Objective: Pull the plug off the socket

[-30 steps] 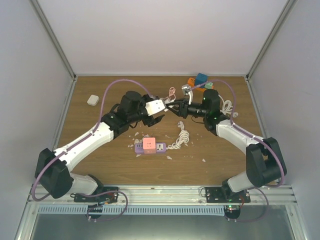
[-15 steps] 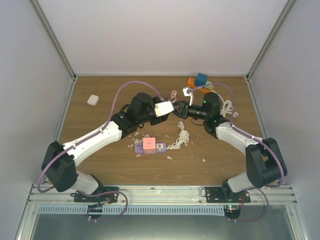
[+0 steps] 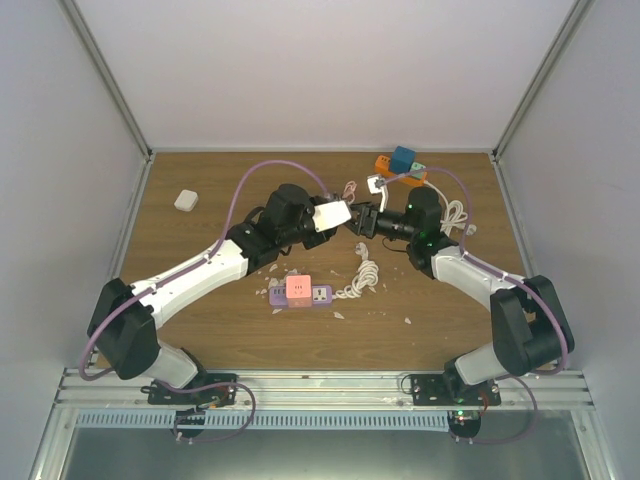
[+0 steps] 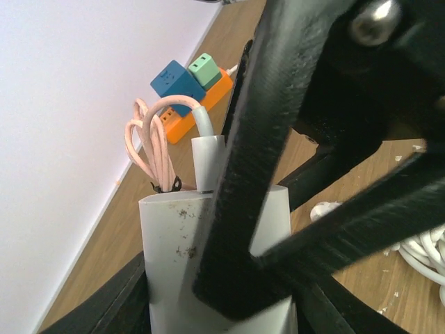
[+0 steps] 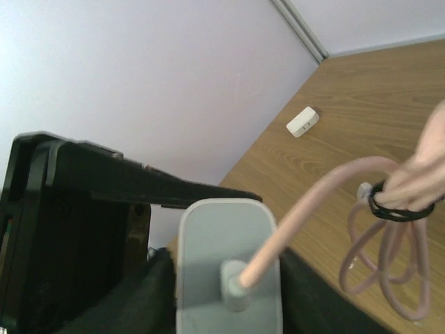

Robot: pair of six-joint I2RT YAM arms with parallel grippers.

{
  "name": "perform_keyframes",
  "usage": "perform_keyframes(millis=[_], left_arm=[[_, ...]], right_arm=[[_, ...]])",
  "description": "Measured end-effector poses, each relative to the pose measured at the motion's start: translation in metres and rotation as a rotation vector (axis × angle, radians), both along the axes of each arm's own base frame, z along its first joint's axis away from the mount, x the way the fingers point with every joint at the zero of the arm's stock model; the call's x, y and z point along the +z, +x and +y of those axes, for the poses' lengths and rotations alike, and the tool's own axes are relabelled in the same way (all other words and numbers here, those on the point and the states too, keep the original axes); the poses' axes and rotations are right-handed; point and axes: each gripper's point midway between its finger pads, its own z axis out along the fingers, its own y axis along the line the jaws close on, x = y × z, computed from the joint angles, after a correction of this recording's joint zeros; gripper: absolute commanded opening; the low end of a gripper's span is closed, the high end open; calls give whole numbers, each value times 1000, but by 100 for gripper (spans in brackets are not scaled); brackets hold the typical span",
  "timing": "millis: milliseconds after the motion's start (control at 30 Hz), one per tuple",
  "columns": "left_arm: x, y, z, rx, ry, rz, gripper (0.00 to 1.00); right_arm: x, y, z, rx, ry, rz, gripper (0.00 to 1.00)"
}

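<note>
The tabletop by the small adapter is clear and lies below my left gripper, left in the top view, so next this gripper should carry the charger plug across, lower it and release it there.
A white charger plug is held in the air above the middle of the table. My left gripper is shut on it; in the left wrist view the charger plug fills the space between the jaws. A white cable connector with a pink cable leaves its far end. My right gripper meets it from the right. In the right wrist view the plug's white face sits between my right fingers, which are on both sides. One right finger crosses the charger plug.
A purple power strip with a pink cube lies below the grippers, beside a coiled white cable. An orange strip with blue and green cubes is at the back. A small white adapter lies far left. More white cable lies right. Small scraps litter the table.
My left gripper has moved right to the white charger plug and closed round it. The right gripper was already holding it at the cable end. The right gripper is now opening.
</note>
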Motion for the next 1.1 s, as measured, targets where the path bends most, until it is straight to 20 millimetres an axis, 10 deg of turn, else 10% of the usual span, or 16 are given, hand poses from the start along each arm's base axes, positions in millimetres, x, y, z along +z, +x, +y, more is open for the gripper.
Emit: perform_keyframes(millis=[100, 367, 767, 1100], left_arm=[[-1, 3, 5, 6, -3, 9, 22], [-4, 38, 53, 109, -60, 75, 21], [1, 107, 158, 334, -117, 131, 22], [-55, 160, 254, 541, -58, 214, 22]], right_arm=[[-1, -1, 0, 11, -11, -17, 77], [5, -5, -1, 49, -72, -150, 97], [-6, -27, -5, 163, -250, -440, 100], [-14, -38, -9, 193, -315, -570, 100]])
